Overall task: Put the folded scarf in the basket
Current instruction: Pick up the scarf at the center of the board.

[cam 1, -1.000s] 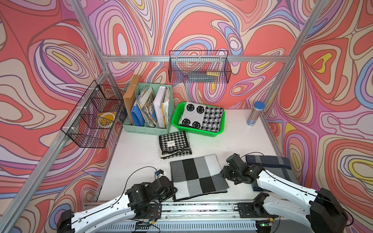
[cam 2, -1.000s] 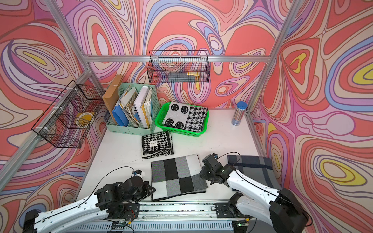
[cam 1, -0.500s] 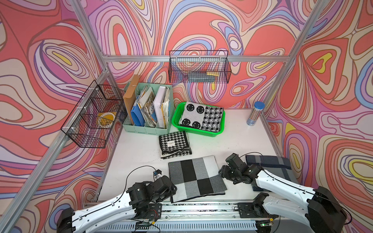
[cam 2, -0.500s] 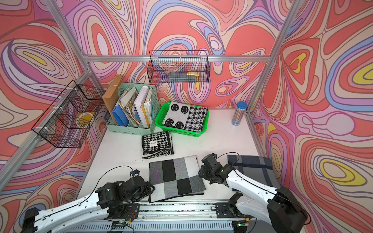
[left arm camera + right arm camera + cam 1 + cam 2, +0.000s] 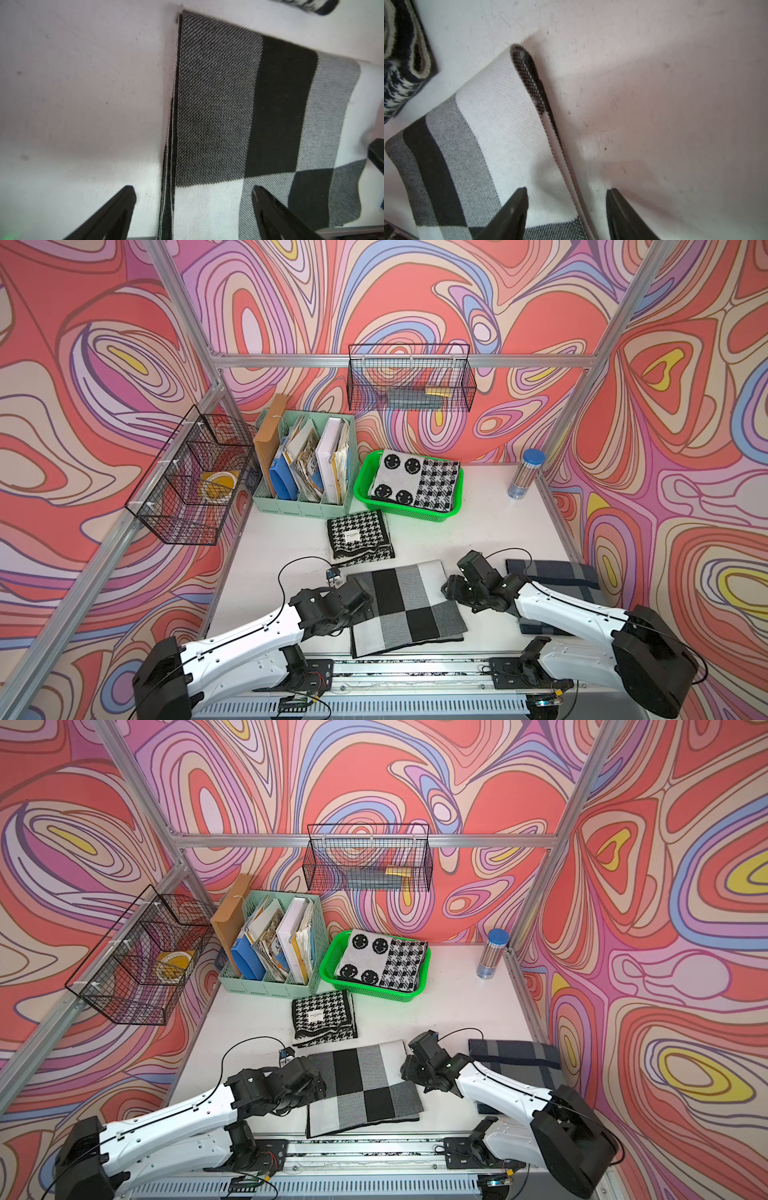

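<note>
The scarf's dark grey side edge is below my left gripper, with the open fingers already on either side of it, so I will lower that gripper over the edge next and close it there.
The folded scarf, checked in grey, black and white, lies flat at the table's front middle. My left gripper is open and straddles the scarf's left edge, one finger on the bare table, the other over the cloth. My right gripper is open astride its right edge. In both top views the grippers flank the scarf. The bright green basket stands at the back and holds a smiley-and-plaid cloth.
A houndstooth scarf lies between the basket and the checked scarf. A navy scarf lies under my right arm. A mint file organiser, black wire baskets and a blue-capped tube line the back and sides.
My left gripper has gone from shut to wide open at the scarf's left edge. The scarf slid slightly left. The right gripper has moved slightly left.
</note>
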You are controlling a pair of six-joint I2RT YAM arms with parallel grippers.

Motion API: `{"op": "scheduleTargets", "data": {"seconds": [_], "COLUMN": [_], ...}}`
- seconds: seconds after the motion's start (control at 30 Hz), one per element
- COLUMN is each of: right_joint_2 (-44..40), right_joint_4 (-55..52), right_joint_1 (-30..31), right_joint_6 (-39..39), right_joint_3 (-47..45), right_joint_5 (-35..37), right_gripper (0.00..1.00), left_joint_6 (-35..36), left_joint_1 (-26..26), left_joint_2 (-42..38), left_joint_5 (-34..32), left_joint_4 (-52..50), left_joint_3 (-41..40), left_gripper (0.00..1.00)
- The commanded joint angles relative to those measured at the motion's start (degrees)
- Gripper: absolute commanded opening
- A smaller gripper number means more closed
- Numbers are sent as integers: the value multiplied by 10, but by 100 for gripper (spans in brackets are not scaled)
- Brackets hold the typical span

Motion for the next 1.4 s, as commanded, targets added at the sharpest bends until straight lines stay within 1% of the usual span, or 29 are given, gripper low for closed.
{"op": "scheduleTargets", "data": {"seconds": [0.0, 0.13, 0.37, 0.53, 0.67, 0.73, 0.8, 0.9, 0.97, 1.07, 1.13, 1.2, 1.23, 1.3, 1.37], "right_joint_2": [14, 33, 70, 90, 98, 101, 106, 113, 119, 125, 129, 131, 130, 126, 112], "right_joint_4": [23, 34, 56, 66, 73, 76, 79, 83, 87, 99, 108, 112, 113, 113, 113], "right_joint_1": [3, 3, 3, 3, 3, 3, 3, 3, 3, 3, 3, 3, 3, 3, 3], "right_joint_6": [-12, -14, -14, -9, -4, -2, -1, -1, -1, 1, 2, 3, 3, 1, -1], "right_joint_3": [18, 25, 33, 33, 29, 29, 28, 27, 26, 20, 16, 14, 14, 15, 15], "right_joint_5": [2, -2, -15, -21, -21, -19, -20, -21, -22, -29, -34, -37, -39, -43, -48], "right_gripper": [62, 62, 59, 58, 57, 57, 56, 54, 50, 41, 30, 20, 13, 2, 0], "left_joint_6": [36, 39, 29, 25, 22, 21, 20, 21, 21, 24, 25, 26, 27, 30, 36], "left_joint_1": [26, 39, 42, 42, 42, 42, 41, 42, 42, 42, 42, 42, 42, 42, 42], "left_joint_2": [9, 19, 57, 80, 97, 104, 109, 115, 117, 116, 115, 113, 112, 107, 101], "left_joint_5": [19, 21, 53, 53, 67, 74, 81, 87, 88, 87, 84, 84, 84, 84, 87], "left_joint_4": [38, 51, 111, 124, 147, 153, 162, 166, 163, 155, 150, 147, 144, 137, 132], "left_joint_3": [-8, -16, -64, -79, -91, -91, -93, -94, -92, -86, -83, -81, -80, -76, -70], "left_gripper": [93, 93, 88, 87, 82, 75, 70, 68, 65, 59, 52, 41, 33, 14, 0]}}
